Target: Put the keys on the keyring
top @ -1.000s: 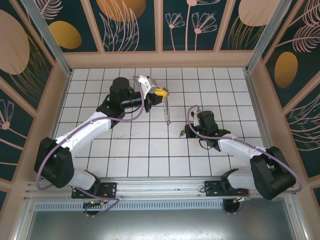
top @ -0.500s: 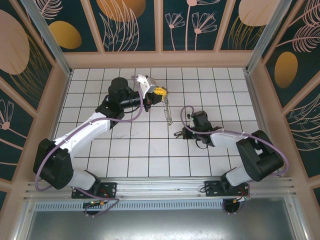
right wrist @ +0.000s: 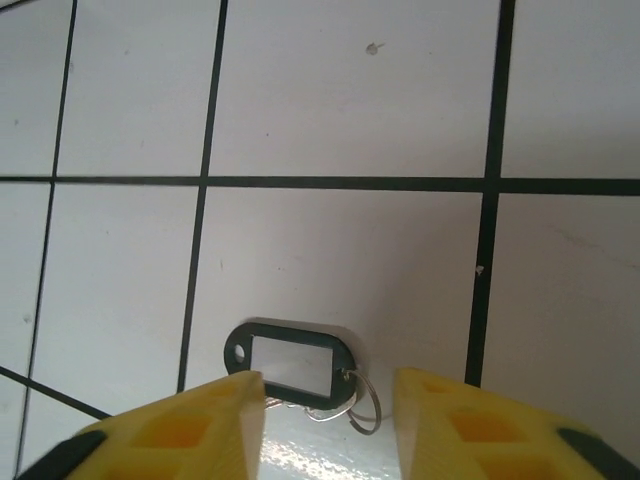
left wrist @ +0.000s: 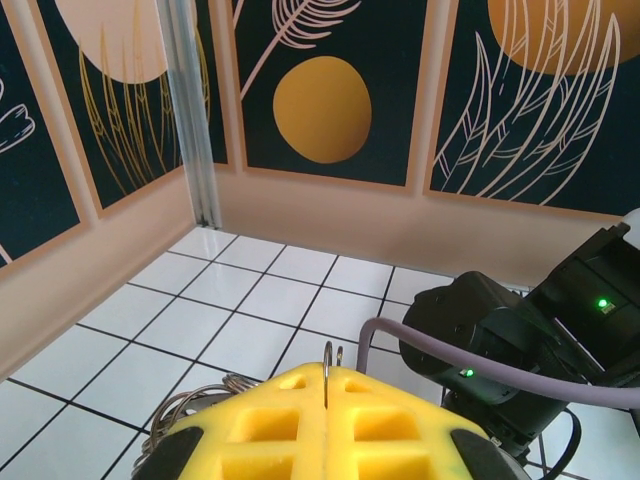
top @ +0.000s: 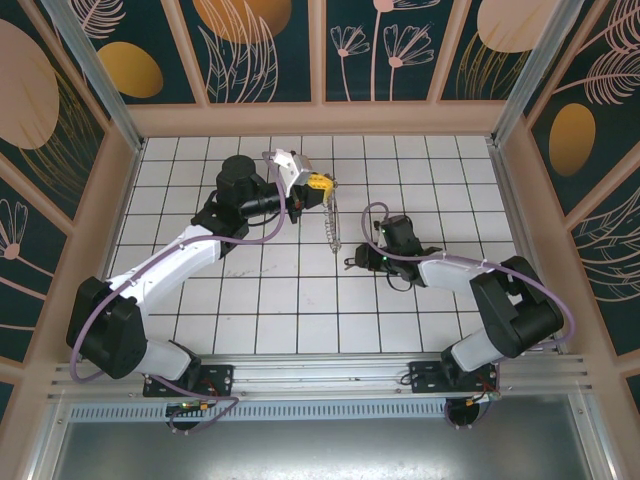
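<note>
My right gripper moves down with a slight turn over the key's small wire ring (right wrist: 368,402) next, because that ring juts out past the end of the tag.
My left gripper (top: 322,184) is raised over the middle of the tiled floor, its yellow jaws shut on the thin wire of the keyring (left wrist: 328,356). The keyring (top: 333,226) hangs below it as a narrow chain-like strand, and its bunched loops (left wrist: 190,405) show left of the jaws. The key (top: 352,265) lies flat on a tile: a small black-framed tag with a pale window (right wrist: 292,362), a small wire ring (right wrist: 366,408) and a silvery piece under it. My right gripper (right wrist: 327,385) stands low and open, one yellow finger on each side of the tag. It sits just above the key (top: 363,263).
The right arm's black wrist body (left wrist: 520,345) and its grey cable (left wrist: 470,375) sit close behind the left gripper's jaws. Patterned walls (top: 320,50) and an aluminium post (left wrist: 195,110) enclose the white tiled floor (top: 250,300).
The right gripper has lowered and opened until its fingers flank the key. The left gripper has held its place with the keyring hanging from it.
</note>
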Action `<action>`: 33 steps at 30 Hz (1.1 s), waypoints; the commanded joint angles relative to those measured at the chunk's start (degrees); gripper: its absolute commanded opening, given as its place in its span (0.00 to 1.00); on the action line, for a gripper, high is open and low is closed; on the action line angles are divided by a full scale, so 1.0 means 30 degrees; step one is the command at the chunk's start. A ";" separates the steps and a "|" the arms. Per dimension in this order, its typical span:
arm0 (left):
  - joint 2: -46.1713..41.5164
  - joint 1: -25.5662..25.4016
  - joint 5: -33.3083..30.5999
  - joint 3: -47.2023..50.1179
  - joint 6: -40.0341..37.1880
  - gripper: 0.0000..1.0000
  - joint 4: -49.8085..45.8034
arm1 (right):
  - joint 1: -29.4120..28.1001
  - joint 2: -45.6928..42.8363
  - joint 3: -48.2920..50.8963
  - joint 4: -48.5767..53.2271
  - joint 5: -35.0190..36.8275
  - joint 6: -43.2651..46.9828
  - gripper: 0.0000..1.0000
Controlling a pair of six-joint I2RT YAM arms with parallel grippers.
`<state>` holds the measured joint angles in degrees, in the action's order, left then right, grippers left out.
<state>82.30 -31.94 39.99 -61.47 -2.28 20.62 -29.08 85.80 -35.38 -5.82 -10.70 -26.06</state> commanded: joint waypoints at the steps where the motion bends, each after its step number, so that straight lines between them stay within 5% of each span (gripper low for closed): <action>1: -0.0475 -0.0119 0.0265 0.0129 0.0202 0.00 0.1297 | 0.0143 -0.0404 -0.0741 0.1169 -0.0215 -0.1347 0.41; 33: -0.0691 -0.0132 0.0067 0.0503 -0.0034 0.00 0.1524 | 0.0055 0.1877 -0.0336 -0.0373 -0.1414 -0.2478 0.28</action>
<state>81.58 -31.94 39.94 -60.10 -2.31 21.28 -28.58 89.34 -35.92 -4.75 -12.99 -33.21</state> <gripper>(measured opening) 0.059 0.288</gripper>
